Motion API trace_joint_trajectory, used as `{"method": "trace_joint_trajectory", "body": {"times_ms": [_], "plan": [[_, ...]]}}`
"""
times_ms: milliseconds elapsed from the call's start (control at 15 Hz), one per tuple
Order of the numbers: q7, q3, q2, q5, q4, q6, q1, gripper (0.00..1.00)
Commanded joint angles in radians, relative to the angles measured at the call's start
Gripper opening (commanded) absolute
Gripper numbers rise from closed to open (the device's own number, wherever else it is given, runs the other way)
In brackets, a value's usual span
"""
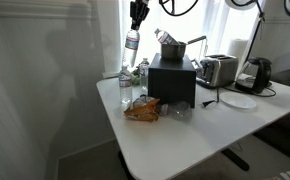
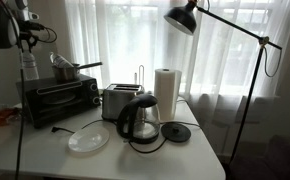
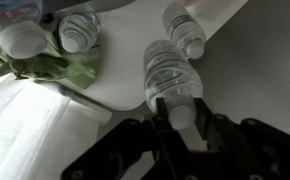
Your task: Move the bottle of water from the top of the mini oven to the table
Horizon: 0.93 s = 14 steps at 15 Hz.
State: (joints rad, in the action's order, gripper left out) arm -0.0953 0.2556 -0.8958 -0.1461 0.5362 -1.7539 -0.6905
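The bottle's base is still in the air. Next, my gripper should move the bottle down and toward the mini oven [image 1: 173, 80] to the tabletop between the standing bottles, then let go of it.
My gripper [image 1: 137, 22] is shut on the cap of the bottle of water [image 1: 131, 43], a clear bottle with a white label band. The bottle hangs upright in the air, beside the black mini oven [image 1: 173, 80] and above the white table [image 1: 185, 135]. In the wrist view the jaws [image 3: 183, 118] clamp the cap and the bottle [image 3: 170, 75] points down at the tabletop [image 3: 245, 60]. The held bottle [image 2: 28, 62] also shows beside the oven [image 2: 60, 97], under the gripper [image 2: 26, 38].
Other clear bottles [image 1: 126, 76] [image 3: 80, 30] [image 3: 185, 30] stand on the table below the gripper, near a snack bag [image 1: 142, 109]. A pot [image 1: 173, 46] sits on the oven. A toaster [image 1: 217, 70], kettle [image 2: 140, 120], plate [image 2: 88, 140], paper towel roll [image 2: 165, 92] and lamp [image 2: 185, 18] are further along.
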Motion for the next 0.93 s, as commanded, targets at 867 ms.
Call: {"method": "trace_joint_trajectory", "body": {"times_ms": [867], "plan": [[-0.192,-0.076,-0.169,0.044,-0.077,-0.039,-0.008,0.08]]}}
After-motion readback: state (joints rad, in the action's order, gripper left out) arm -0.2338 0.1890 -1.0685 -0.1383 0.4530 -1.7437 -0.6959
